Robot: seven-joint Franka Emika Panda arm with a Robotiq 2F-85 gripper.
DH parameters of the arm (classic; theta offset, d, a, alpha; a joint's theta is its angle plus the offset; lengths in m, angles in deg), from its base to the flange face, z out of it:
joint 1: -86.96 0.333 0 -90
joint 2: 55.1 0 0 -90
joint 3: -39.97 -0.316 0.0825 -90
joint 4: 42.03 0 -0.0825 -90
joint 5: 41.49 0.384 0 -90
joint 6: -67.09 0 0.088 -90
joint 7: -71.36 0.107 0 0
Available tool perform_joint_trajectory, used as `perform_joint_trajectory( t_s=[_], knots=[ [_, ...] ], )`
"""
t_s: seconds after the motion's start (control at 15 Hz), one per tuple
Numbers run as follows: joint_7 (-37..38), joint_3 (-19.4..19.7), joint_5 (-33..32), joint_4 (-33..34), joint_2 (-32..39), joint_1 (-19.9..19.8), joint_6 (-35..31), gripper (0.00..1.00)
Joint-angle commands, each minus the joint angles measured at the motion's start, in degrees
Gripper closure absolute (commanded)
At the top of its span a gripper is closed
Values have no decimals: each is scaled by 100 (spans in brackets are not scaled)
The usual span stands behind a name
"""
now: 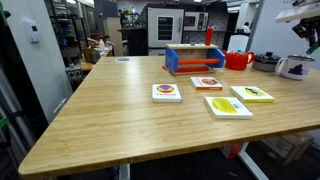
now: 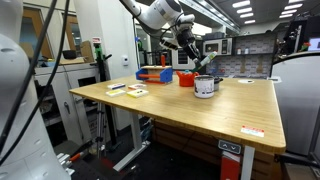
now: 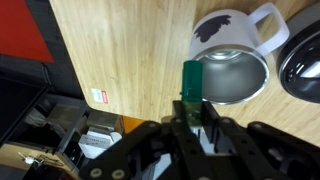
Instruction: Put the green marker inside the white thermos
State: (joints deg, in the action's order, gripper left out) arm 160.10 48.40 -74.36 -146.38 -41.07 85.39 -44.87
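My gripper moves the marker (image 3: 191, 82) down toward the right in the wrist view next and releases it into the thermos's open grey inside. It still overlies the thermos's rim.
In the wrist view my gripper (image 3: 192, 110) comes in from the bottom, shut on the green marker (image 3: 191, 82). The marker's free end sticks out over the near rim of the white thermos (image 3: 232, 62), a squat white vessel with a side handle and an open grey inside. In both exterior views the gripper (image 2: 197, 58) hangs a little above the thermos (image 2: 205, 87). The thermos (image 1: 293, 67) stands well in from the table's edges, under the gripper (image 1: 306, 35).
A dark round pot (image 3: 305, 70) sits right beside the thermos. A red jug (image 1: 238, 60) and a blue and red rack (image 1: 195, 58) stand at the back. Several picture cards (image 1: 228, 106) lie mid-table. A sticker (image 3: 100, 96) marks the wooden table (image 1: 120, 110).
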Motion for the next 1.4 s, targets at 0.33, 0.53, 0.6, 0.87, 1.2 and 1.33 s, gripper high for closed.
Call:
perform_joint_trajectory(
  t_s=[0.33,0.53,0.6,0.87,1.2,1.33],
  knots=[
    [406,173,-276,709,591,44,-388,94],
    [374,180,-236,776,618,26,-391,94],
    [362,186,-216,781,640,14,-383,94],
    [359,257,-194,796,777,-8,-344,94],
    [307,315,-160,780,930,-20,-370,94],
    [293,329,-141,773,984,-28,-376,94]
  ],
)
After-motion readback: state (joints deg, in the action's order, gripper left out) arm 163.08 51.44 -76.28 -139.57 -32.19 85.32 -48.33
